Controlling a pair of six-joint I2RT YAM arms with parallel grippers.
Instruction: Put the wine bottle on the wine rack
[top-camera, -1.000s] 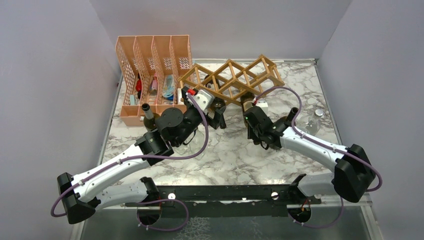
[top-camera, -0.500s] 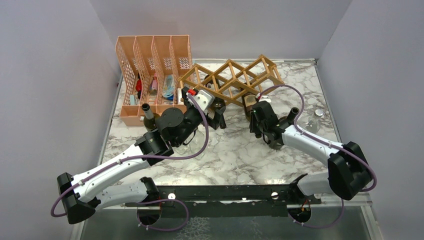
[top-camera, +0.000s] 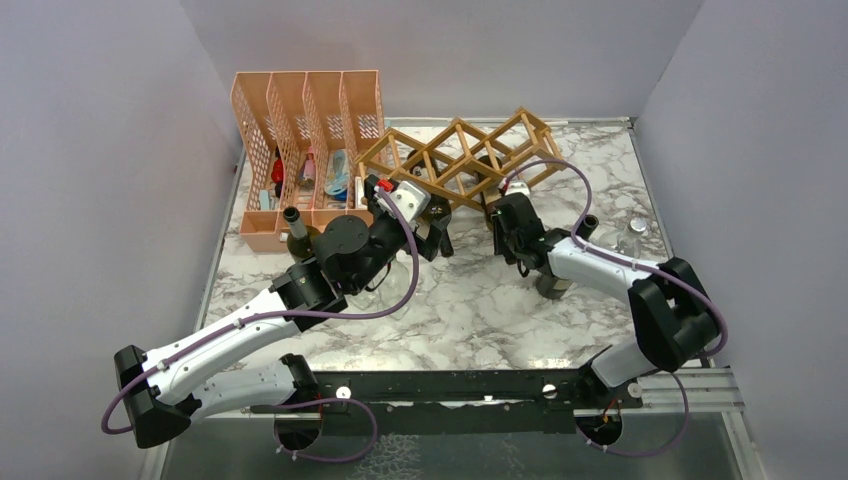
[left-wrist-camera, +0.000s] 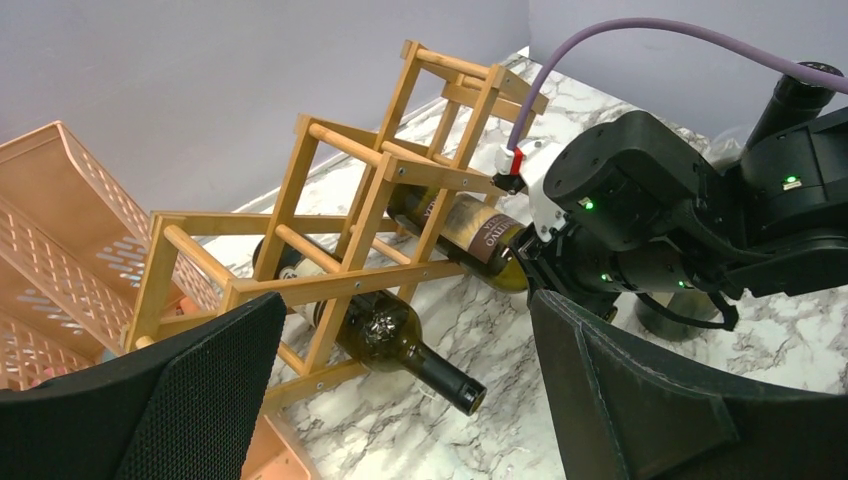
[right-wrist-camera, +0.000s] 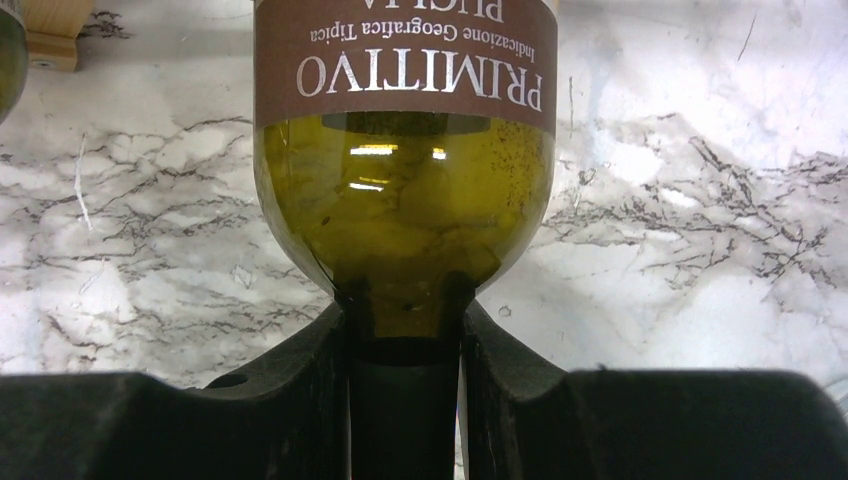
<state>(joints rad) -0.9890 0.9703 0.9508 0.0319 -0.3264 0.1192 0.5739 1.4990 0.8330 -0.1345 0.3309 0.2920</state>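
Note:
I will next use my right gripper to push the bottle outward, deeper into the rack's cell (top-camera: 486, 172), and let go of its neck there, as the brown label still sticks out in front.
The wine rack (top-camera: 462, 152) is a light wooden lattice at the back of the marble table, also in the left wrist view (left-wrist-camera: 372, 190). My right gripper (top-camera: 506, 212) (right-wrist-camera: 403, 325) is shut on the neck of a green wine bottle (right-wrist-camera: 400, 200) with a brown label. The bottle's body (left-wrist-camera: 462, 228) lies inside an upper cell of the rack, neck pointing out. A second dark bottle (left-wrist-camera: 385, 335) rests in a lower cell. My left gripper (top-camera: 436, 236) (left-wrist-camera: 405, 300) hangs open just in front of the rack, holding nothing.
An orange perforated file organiser (top-camera: 305, 150) stands left of the rack, with a dark upright bottle (top-camera: 294, 226) in front of it. Another dark bottle (top-camera: 588, 226) and a clear glass bottle (top-camera: 631, 236) stand right of my right arm.
My right arm has moved forward toward the rack, pushing the held bottle deeper into its cell. The left arm has not moved.

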